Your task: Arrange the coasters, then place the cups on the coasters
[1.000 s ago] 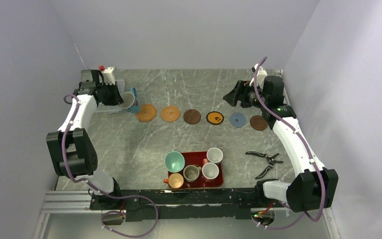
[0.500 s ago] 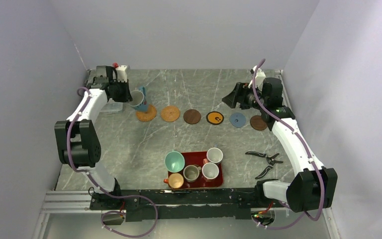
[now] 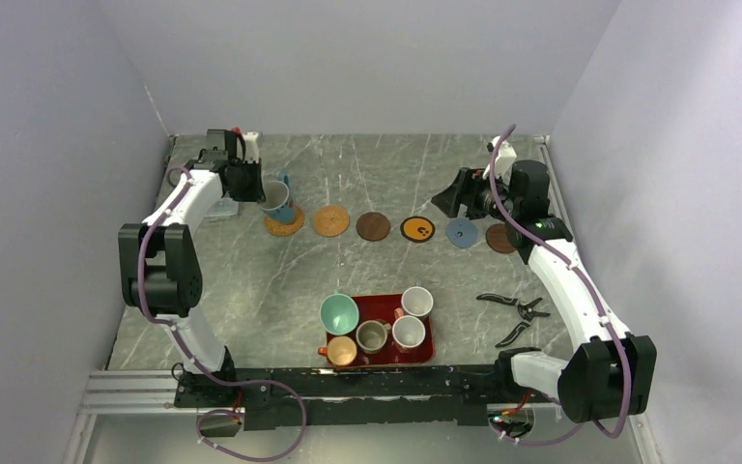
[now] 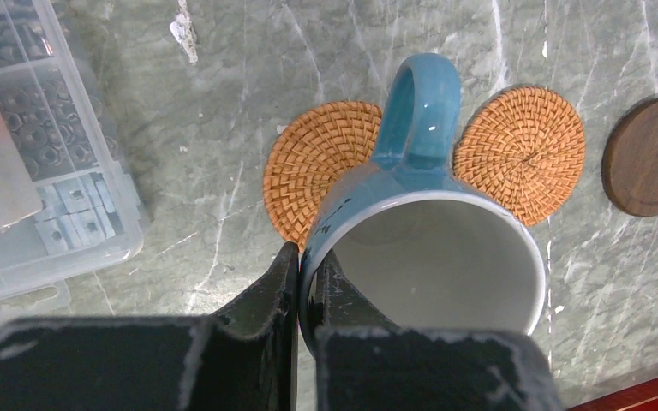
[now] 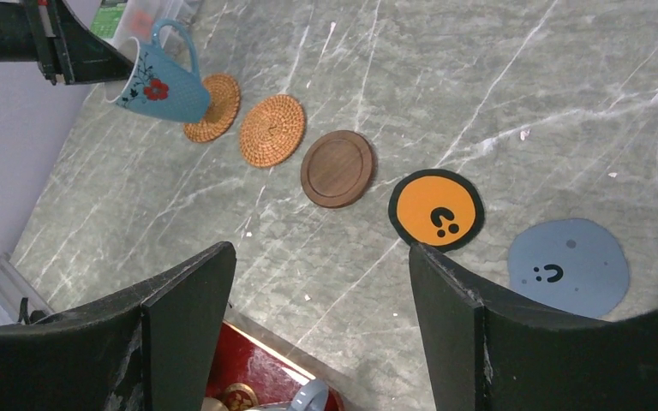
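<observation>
My left gripper needs to move down, put the cup on the woven tan coaster nearest the parts box (image 3: 284,224) and let go of it, because the coaster is below my gripper.
My left gripper (image 3: 257,184) (image 4: 308,272) is shut on the rim of a blue-handled cup (image 3: 276,198) (image 4: 437,257), white inside and flowered outside (image 5: 158,88). The cup hangs tilted over the leftmost woven tan coaster (image 3: 284,222) (image 4: 321,163). To its right, in a row, lie a second woven coaster (image 3: 330,220), a dark brown one (image 3: 373,225), a black-and-orange one (image 3: 417,229), a blue-grey one (image 3: 461,233) and another brown one (image 3: 502,238). My right gripper (image 3: 449,198) (image 5: 321,253) hovers open and empty near the row's right end. Several cups stand on a red tray (image 3: 429,354): teal (image 3: 339,313), white (image 3: 417,302), grey-olive (image 3: 373,335).
A clear plastic parts box (image 3: 208,208) (image 4: 43,171) sits at the far left, beside the left arm. Black pliers (image 3: 517,307) lie on the table to the right of the tray. Walls close in on both sides and the back.
My left arm has carried the blue-handled cup rightward, from beside the plastic box to over the leftmost woven coaster. The right gripper has barely shifted and stays open.
</observation>
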Robot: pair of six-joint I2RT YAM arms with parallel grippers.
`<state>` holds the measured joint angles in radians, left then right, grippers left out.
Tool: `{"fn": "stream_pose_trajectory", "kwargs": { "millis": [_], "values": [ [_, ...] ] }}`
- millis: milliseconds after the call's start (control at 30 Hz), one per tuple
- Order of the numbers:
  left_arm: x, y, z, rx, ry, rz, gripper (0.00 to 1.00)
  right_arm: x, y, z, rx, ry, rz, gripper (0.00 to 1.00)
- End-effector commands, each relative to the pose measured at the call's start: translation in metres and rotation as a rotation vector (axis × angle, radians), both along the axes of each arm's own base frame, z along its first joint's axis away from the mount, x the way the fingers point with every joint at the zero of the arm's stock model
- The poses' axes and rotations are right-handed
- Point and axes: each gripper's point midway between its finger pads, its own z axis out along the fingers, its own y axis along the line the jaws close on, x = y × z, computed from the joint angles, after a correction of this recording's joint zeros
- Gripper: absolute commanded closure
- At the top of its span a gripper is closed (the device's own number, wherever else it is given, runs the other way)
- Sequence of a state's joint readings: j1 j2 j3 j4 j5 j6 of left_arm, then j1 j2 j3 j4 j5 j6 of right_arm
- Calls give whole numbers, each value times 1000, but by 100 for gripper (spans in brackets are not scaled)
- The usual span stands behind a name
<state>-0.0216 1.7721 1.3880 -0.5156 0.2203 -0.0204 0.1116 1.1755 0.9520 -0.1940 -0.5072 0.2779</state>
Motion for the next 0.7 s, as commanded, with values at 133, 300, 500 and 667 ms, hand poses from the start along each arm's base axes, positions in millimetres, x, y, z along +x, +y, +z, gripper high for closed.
{"fn": "stream_pose_trajectory", "kwargs": {
  "millis": [133,300,500,667],
  "values": [
    [24,-7,19,-55,-56,32,97,-1,-4,17,-27,-99,2,20],
    [24,-4,14,-41,-50,37,97,0,-4,17,-28,-95,2,20],
    [21,-6,7,-52,-27,52,97,-1,-5,15,-32,-80,-2,20],
    [21,-4,0,-44,-5,60,97,-3,-6,18,-28,-81,-8,20]
  ]
}}
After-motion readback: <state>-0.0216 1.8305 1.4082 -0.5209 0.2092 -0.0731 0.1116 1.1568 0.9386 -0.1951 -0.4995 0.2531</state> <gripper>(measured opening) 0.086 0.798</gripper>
